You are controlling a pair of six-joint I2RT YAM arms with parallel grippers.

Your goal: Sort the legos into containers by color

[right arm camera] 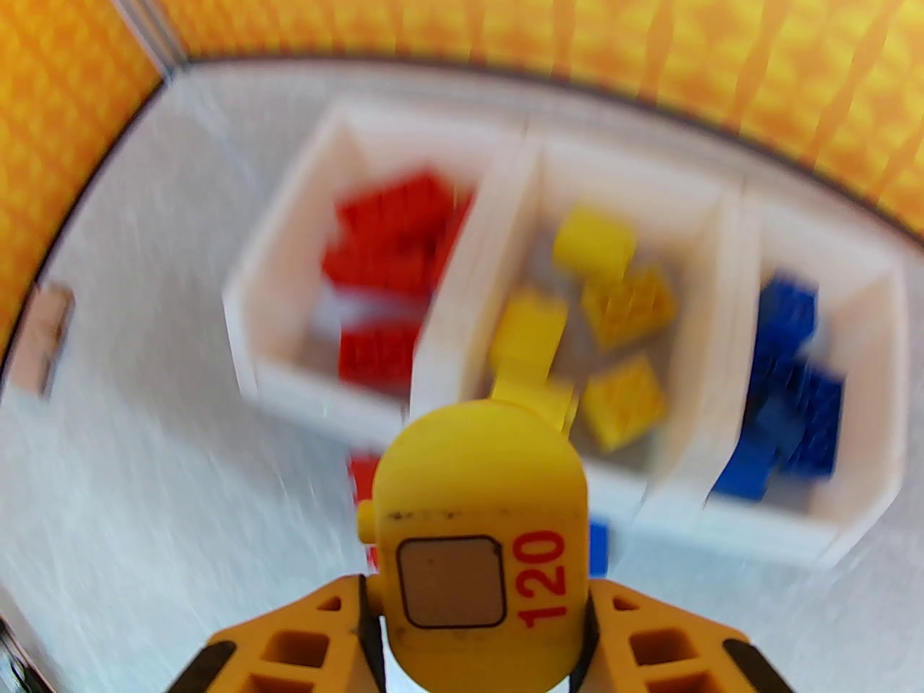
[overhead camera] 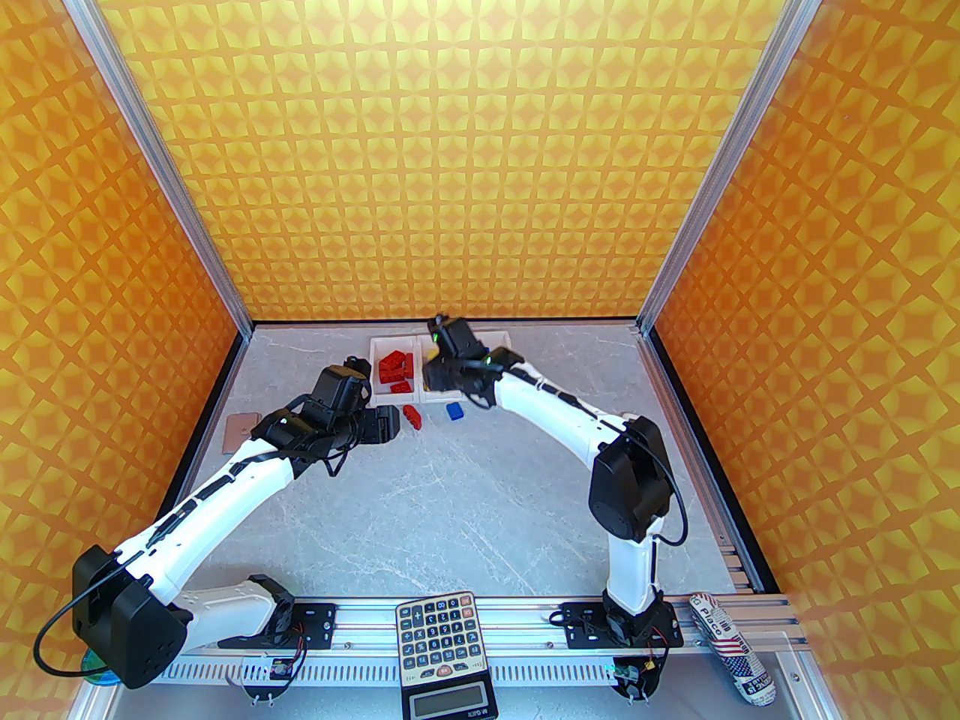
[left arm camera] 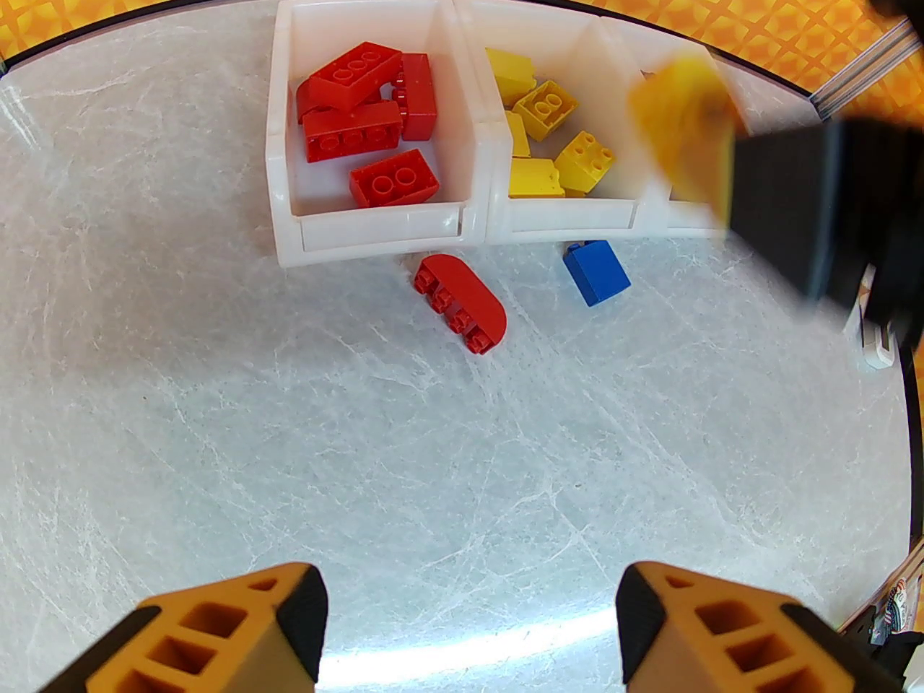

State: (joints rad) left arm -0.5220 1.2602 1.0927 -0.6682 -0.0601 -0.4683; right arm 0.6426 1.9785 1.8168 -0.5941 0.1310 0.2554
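The yellow bin is below and outward of the right gripper, so the right gripper needs to move outward and down over it to let go of the lego where yellow ones lie.
Three joined white containers (overhead camera: 373,357) stand at the back of the table. In the right wrist view, the containers (right arm camera: 498,242) hold red, yellow and blue legos, from left to right. My right gripper (right arm camera: 476,589) is shut on a rounded yellow lego (right arm camera: 480,488) marked 120, above the front of the yellow bin. On the table before the bins (left arm camera: 375,232) lie a rounded red lego (left arm camera: 462,312) and a blue lego (left arm camera: 596,272). My left gripper (left arm camera: 469,632) is open with nothing in it, well above the table, just short of the red lego (overhead camera: 412,416).
A calculator (overhead camera: 440,631) lies on the rail at the near edge. A tan card (overhead camera: 241,430) sits by the left wall. A printed roll (overhead camera: 731,646) lies at the near right. Patterned walls close in the table on three sides.
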